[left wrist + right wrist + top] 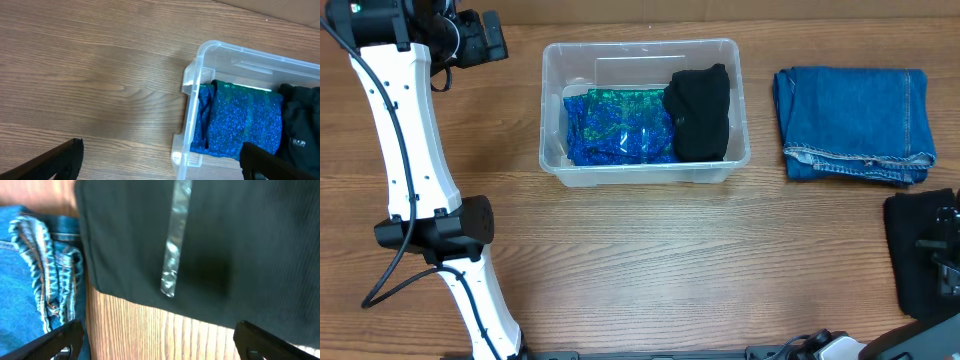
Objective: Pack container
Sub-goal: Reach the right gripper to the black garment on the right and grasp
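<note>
The black garment is still outside the clear plastic container, so my right gripper will next go down and move back onto the near end of the black garment.
The clear plastic container stands at the back middle of the table. Inside it lie a sparkly blue-green cloth on the left and a black cloth on the right. My left gripper hovers open and empty to the left of the container; in the left wrist view the container's left wall shows between its fingers. My right gripper is open and empty over a black garment with a silver stripe.
Folded blue jeans lie to the right of the container, and their hem shows in the right wrist view. The black garment lies at the table's right edge, below the jeans. The left arm spans the table's left side.
</note>
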Robot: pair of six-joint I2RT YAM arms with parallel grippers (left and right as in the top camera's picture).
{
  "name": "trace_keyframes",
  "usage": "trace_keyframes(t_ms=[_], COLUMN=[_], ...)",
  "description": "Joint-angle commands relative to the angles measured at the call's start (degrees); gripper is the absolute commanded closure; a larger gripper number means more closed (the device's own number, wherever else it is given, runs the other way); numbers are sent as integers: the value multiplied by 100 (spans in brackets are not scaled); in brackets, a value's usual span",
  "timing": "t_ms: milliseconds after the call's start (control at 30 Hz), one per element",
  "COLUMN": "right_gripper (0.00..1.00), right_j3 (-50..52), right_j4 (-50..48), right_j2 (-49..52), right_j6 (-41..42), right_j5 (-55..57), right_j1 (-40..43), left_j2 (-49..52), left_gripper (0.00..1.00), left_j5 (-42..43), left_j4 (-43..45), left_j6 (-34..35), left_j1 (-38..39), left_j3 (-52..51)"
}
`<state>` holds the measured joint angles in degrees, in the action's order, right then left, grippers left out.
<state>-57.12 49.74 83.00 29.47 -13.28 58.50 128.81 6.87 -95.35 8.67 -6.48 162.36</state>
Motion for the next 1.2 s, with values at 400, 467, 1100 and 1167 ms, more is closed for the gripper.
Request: trace_keyframes(t_ms=[400,467,1100,1167], right_gripper=[0,0,34,67], right_j3=[275,278,1952,1956], right_j4=[203,229,-1958,-2037], right_j2=[116,129,232,232], right_j6=[-422,-417,-76,-79], right_j5=[1078,1233,927,848], right_j1=[942,942,876,752], left_j2=[39,39,39,39], left_gripper=[0,0,0,0], left_j5=[20,20,20,20], left_j4=[0,0,0,0], left_j6=[35,35,35,35], left_j1=[11,11,11,11], left_j3=[2,2,2,2])
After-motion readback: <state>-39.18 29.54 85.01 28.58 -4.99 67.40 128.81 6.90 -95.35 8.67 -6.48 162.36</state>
